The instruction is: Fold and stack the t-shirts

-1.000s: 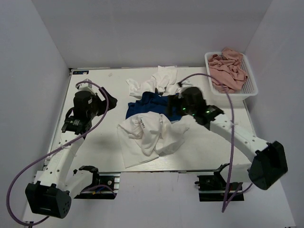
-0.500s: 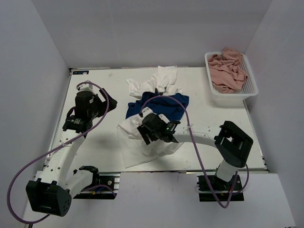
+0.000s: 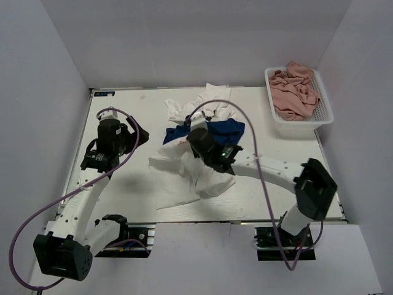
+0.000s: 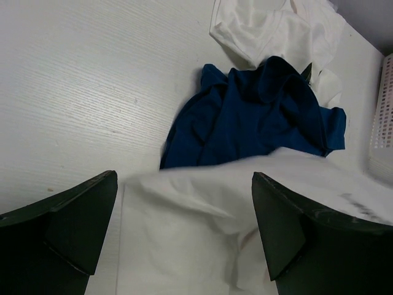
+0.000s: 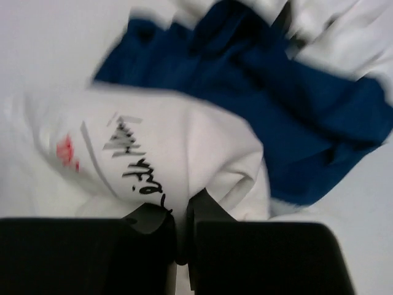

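The white basket is outward of my right gripper and to its right in the top view. I will go up and over the basket's raised rim to let go inside.
A pile of t-shirts lies mid-table. A white t-shirt with black lettering and a red mark is in front. A royal blue t-shirt lies behind it, and another white t-shirt lies at the back. My right gripper is shut on a fold of the printed white t-shirt, with cloth pinched between its fingers. My left gripper hangs wide open at the pile's left edge, holding nothing.
A white basket full of pink cloth stands at the back right corner, and its edge shows in the left wrist view. Bare table lies left of the pile. White walls enclose the table.
My right arm swung from the blue shirt's right side over the pile and its gripper shut on the printed white shirt. That shirt has shifted slightly and begun to lift. The left arm has barely moved.
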